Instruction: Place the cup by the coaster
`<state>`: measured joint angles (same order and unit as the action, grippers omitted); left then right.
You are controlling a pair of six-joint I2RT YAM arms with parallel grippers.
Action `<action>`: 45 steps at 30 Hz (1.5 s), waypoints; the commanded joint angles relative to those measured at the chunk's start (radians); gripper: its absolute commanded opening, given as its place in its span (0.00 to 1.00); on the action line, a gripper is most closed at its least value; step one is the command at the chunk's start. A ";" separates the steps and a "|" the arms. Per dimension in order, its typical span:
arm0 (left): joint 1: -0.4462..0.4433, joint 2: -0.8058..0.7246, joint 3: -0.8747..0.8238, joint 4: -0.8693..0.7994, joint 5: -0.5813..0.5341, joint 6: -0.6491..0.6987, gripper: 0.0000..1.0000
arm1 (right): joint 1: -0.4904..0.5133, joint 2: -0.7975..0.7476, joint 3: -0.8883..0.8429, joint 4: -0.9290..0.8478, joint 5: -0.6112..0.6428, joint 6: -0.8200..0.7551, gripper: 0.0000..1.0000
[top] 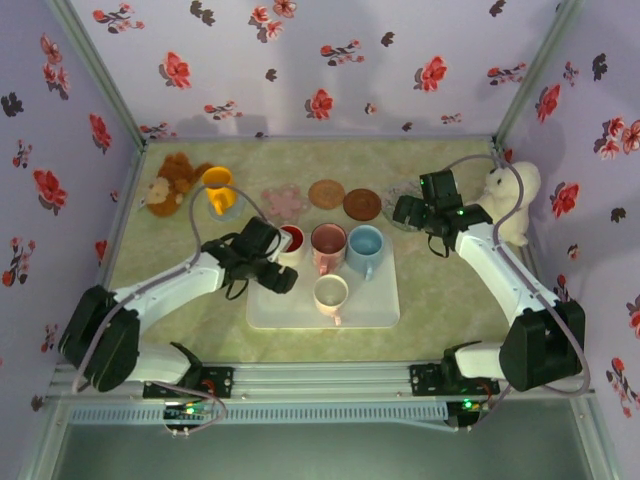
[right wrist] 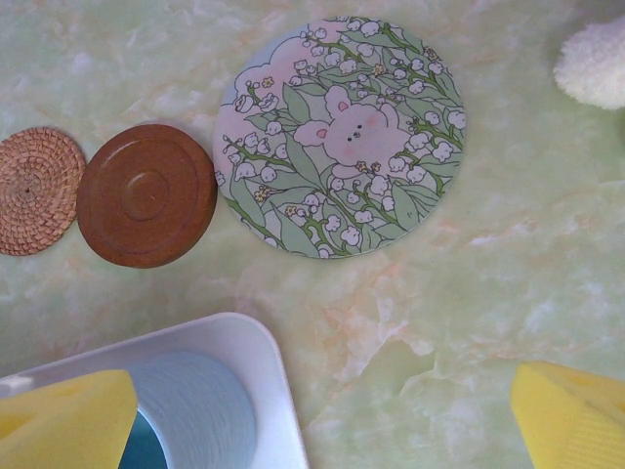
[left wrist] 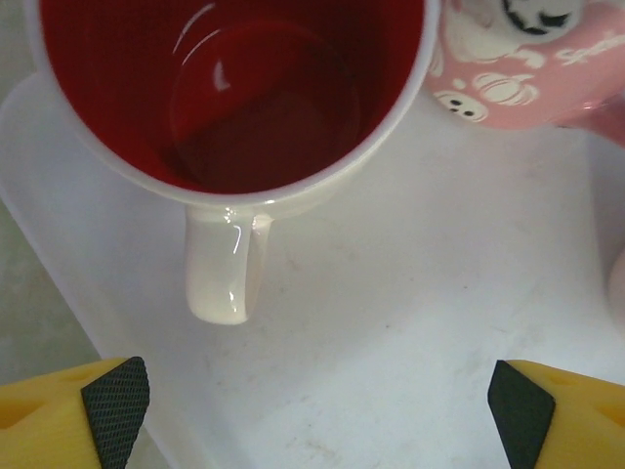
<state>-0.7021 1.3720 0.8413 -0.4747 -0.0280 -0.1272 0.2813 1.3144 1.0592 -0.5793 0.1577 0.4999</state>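
The red-lined cup's handle [left wrist: 223,272] lies outward of the open fingers and below them, so next my left gripper needs to move outward and down to close on it.
Several cups stand on a white tray [top: 375,310]: a white cup with a red inside [top: 291,240], a pink one [top: 328,243], a blue one [top: 365,245] and a cream one [top: 331,293]. My left gripper [top: 272,262] is open just in front of the red-lined cup [left wrist: 234,88]. The cup's handle [left wrist: 223,264] points toward the gripper's fingertips [left wrist: 115,401], apart from them. Coasters lie behind the tray: pink flower [top: 285,202], wicker [top: 326,193], brown wood [top: 361,204]. My right gripper [right wrist: 322,430] hangs open above the table near a floral bunny coaster [right wrist: 340,135].
A yellow cup [top: 218,188] and a brown plush [top: 170,183] sit at the back left. A white plush [top: 512,195] leans at the back right. The pink cup [left wrist: 527,59] stands close to the right of the red-lined one. Flowered walls enclose the table.
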 commanded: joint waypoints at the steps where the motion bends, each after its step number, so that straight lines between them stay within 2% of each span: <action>1: -0.006 0.054 0.058 -0.048 -0.036 0.005 0.90 | -0.005 -0.013 0.002 0.000 0.013 0.017 0.99; 4: -0.004 0.103 0.082 -0.068 -0.041 0.006 0.88 | -0.005 -0.012 0.004 -0.001 0.013 0.014 0.99; 15: -0.002 0.209 0.147 -0.077 -0.039 -0.004 0.69 | -0.005 -0.027 -0.008 -0.002 0.024 0.015 0.99; 23: -0.001 0.271 0.183 -0.077 -0.054 -0.034 0.52 | -0.005 -0.023 0.000 -0.009 0.017 0.011 0.99; 28: -0.001 0.286 0.195 -0.070 -0.067 -0.065 0.42 | -0.004 -0.022 -0.005 -0.011 0.013 0.007 0.99; 35: -0.001 0.292 0.208 -0.073 -0.088 -0.081 0.35 | -0.004 -0.015 -0.006 -0.005 0.002 0.009 0.99; 45: -0.001 0.300 0.217 -0.074 -0.100 -0.108 0.20 | -0.005 -0.017 -0.009 -0.008 0.000 0.001 0.99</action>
<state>-0.7021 1.6543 1.0279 -0.5358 -0.1051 -0.2123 0.2813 1.3106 1.0592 -0.5797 0.1574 0.4992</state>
